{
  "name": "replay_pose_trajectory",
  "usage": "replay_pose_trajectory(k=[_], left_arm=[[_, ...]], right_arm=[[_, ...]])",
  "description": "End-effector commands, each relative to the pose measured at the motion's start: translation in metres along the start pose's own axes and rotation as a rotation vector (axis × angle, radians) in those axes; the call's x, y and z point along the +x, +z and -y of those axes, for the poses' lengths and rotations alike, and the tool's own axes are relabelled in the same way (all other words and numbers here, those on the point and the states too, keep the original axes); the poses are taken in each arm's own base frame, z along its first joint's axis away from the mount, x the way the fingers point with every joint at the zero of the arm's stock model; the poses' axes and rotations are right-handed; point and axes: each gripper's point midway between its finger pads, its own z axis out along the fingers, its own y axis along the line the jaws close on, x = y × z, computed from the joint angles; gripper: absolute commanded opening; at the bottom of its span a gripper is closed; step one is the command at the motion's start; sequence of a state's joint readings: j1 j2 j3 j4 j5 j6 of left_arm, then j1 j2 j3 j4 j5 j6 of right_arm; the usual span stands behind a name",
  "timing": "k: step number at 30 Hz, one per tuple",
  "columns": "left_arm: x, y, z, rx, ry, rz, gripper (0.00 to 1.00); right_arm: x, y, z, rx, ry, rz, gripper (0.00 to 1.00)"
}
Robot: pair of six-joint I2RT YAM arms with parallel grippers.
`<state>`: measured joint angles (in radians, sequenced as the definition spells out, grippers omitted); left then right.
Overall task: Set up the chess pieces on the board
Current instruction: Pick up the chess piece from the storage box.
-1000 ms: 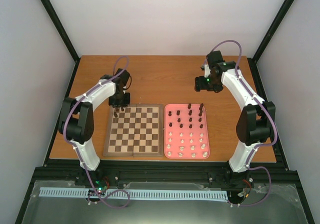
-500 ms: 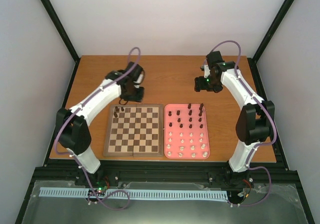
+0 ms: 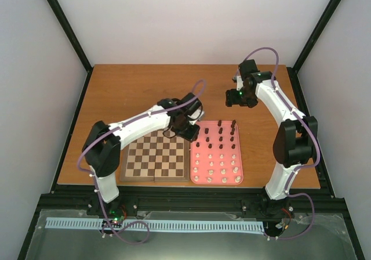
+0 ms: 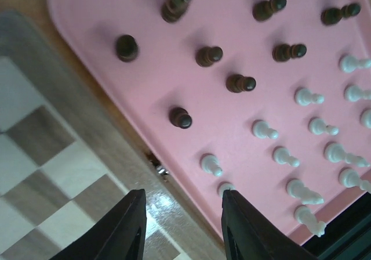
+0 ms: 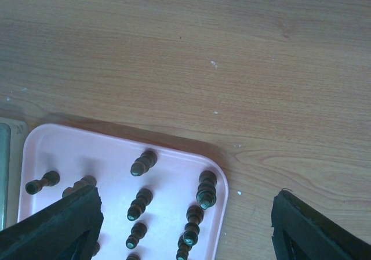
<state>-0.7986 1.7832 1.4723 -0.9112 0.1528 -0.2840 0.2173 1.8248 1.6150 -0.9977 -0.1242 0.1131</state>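
Note:
I will next move my left gripper down and across the tray's edge on the board side, onto the head of the nearest dark brown pawn.
The wooden chessboard lies left of a pink tray. The tray holds several dark brown pieces in its far rows and several cream-white pieces in its near rows. My left gripper is open and empty, above the seam between the board's far right corner and the tray. In the left wrist view its fingers frame the board border, with dark pieces and white pieces ahead. My right gripper is open and empty, above the table beyond the tray. My left arm hides the board's far left corner.
In the right wrist view the tray's far right corner with tall dark pieces lies between the wide-open right gripper, bare wooden table beyond. Black frame posts and white walls surround the table.
My left arm has swung from the board's far left corner, where dark pieces stood, to the right, to the edge between board and tray. The right arm has not moved.

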Motion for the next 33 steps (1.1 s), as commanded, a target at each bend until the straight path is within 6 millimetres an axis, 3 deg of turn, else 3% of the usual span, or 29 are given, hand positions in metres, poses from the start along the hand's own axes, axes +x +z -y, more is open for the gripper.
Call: replay_pose_trajectory(k=[1,5,12,27,33], left_arm=[[0.002,0.023,0.023,0.039,0.077,-0.038,0.43],[-0.001,0.041,0.03,0.049,0.087,-0.059,0.43],[-0.001,0.058,0.024,0.025,0.086,-0.074,0.43],[-0.002,0.082,0.018,-0.005,0.08,-0.101,0.43],[-0.002,0.085,0.014,-0.027,0.078,-0.102,0.37]], right_arm=[[-0.007,-0.001,0.007,0.024,0.01,0.012,0.79],[-0.009,-0.001,0.009,0.038,0.015,0.017,0.8],[-0.011,-0.001,0.009,0.042,0.013,0.021,0.8],[-0.011,0.001,0.009,0.034,0.011,0.012,0.8],[-0.011,0.003,0.008,0.03,0.011,0.01,0.8]])
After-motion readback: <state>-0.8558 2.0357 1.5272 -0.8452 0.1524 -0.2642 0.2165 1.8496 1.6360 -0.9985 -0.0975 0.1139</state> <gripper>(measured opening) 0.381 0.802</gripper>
